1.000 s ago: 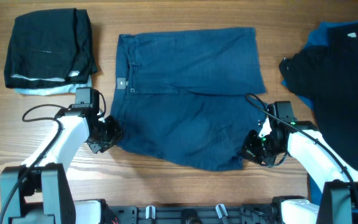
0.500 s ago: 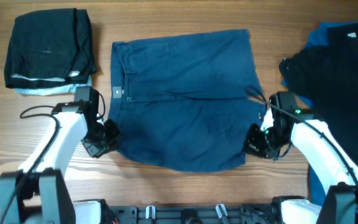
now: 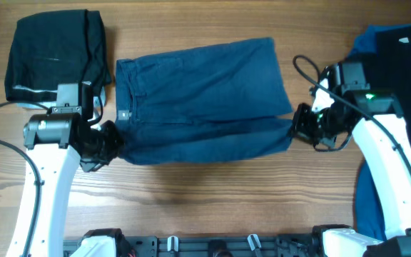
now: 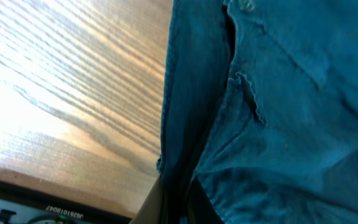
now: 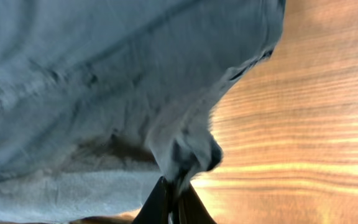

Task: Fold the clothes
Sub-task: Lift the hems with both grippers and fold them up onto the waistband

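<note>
My right gripper will next carry the raised near hem outward over the shorts (image 3: 202, 93) and let go of it there, because the far leg-hem corner (image 3: 268, 45) lies flat outward of my right gripper.
The clothes in hand are dark navy-blue shorts (image 3: 202, 93) spread across the middle of the table, waistband to the left and leg hems to the right. My left gripper (image 3: 109, 145) is shut on the near waistband corner; in the left wrist view the fabric (image 4: 272, 124) runs straight into the closed left gripper (image 4: 178, 210). My right gripper (image 3: 298, 130) is shut on the near leg hem. The right wrist view shows a bunched corner of the shorts (image 5: 104, 74) pinched at the right gripper (image 5: 174, 204). The near edge is raised and stretched between both grippers.
A folded black garment (image 3: 56, 53) lies at the far left on a pale blue one (image 3: 52, 101). A loose pile of black and royal-blue clothes (image 3: 398, 71) fills the right edge. A black cable (image 3: 302, 68) loops beside the right arm. Bare wood (image 3: 205, 200) lies in front.
The left gripper closed on the waistband corner. Both grippers rose and moved away from the front edge with the near edge, so the shorts look narrower and have shifted left.
</note>
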